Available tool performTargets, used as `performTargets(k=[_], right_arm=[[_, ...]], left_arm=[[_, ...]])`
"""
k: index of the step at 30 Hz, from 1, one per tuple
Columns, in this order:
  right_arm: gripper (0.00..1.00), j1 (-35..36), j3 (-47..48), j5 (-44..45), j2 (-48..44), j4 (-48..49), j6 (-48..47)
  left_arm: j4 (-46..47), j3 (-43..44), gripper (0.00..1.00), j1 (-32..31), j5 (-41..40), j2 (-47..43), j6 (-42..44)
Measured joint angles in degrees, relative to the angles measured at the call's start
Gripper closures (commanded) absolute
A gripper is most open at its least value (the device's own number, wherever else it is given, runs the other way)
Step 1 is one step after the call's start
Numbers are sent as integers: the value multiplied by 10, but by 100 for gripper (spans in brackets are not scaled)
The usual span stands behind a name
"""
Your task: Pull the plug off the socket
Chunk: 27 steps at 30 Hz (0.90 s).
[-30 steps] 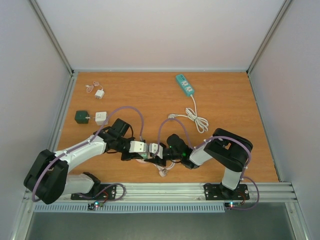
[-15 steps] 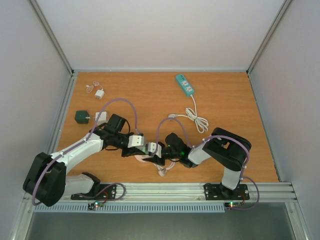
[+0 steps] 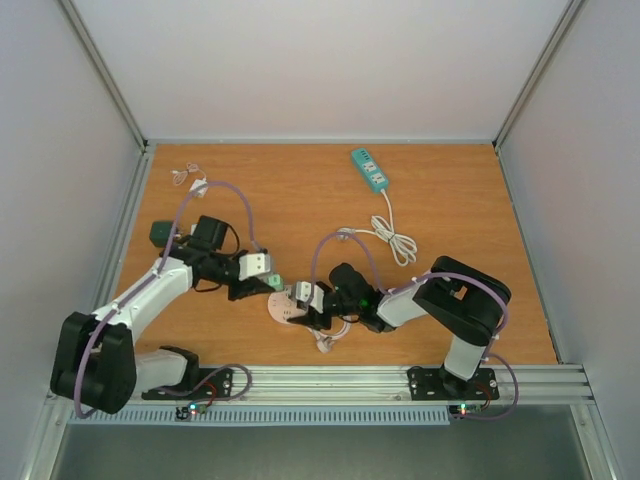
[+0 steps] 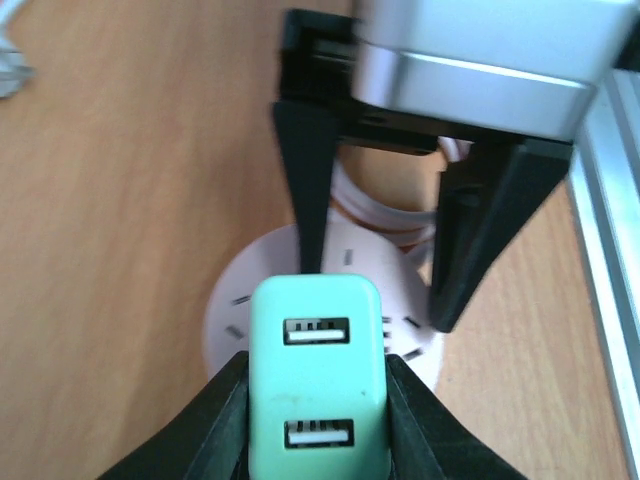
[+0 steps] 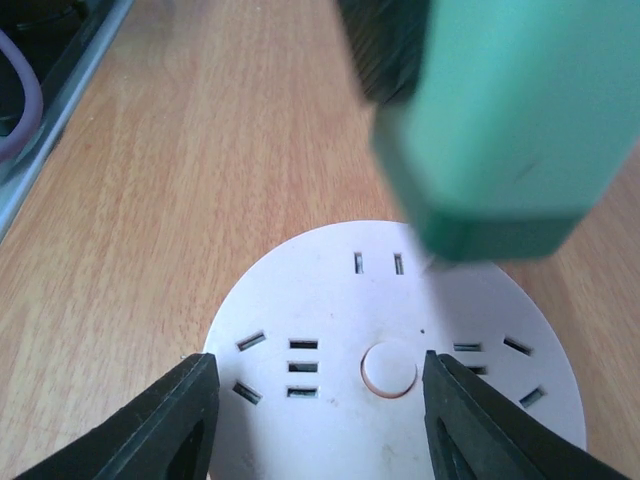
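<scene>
Next, my left gripper swings outward and moves down to release the plug on bare tabletop by the white charger, since the plug hangs clear of the socket [image 3: 285, 308].
A mint-green USB plug [image 4: 318, 380] sits between the fingers of my left gripper [image 4: 318, 405], which is shut on it. The plug is held clear of the round white socket [image 5: 330, 320], above and to its left in the top view [image 3: 272, 283]. The socket [image 3: 285, 308] lies flat on the wooden table. My right gripper [image 5: 315, 395] is open, its black fingers [image 4: 305, 190] spread over the socket's top face with the tips down on it. The plug [image 5: 510, 130] hangs over the socket's far edge in the right wrist view.
A teal power strip [image 3: 369, 169] with a coiled white cable [image 3: 393, 235] lies at the back right. A dark green cube [image 3: 160, 233] and a small white charger [image 3: 197, 186] lie at the left. The socket's white cord [image 3: 327, 340] trails toward the metal rail [image 3: 400, 378].
My left gripper has moved up and to the left with the green plug, which has come away from the white socket. My right gripper has stayed on the socket.
</scene>
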Motion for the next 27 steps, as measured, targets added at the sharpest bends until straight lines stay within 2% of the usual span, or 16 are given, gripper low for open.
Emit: performTargets(k=[4, 11, 15, 21, 27], right_arm=[[32, 0, 16, 2, -9, -41, 7], [26, -1, 49, 8, -36, -112, 28], [25, -4, 67, 9, -63, -139, 41], [25, -8, 98, 10, -89, -188, 54], [25, -14, 116, 25, -114, -261, 64]], left_arm=[[-10, 49, 94, 55, 7, 20, -5], [-4, 153, 91, 145, 17, 115, -70], [11, 212, 90, 178, 11, 177, -135], [23, 347, 90, 229, -20, 314, -230], [19, 437, 87, 250, -43, 417, -293]])
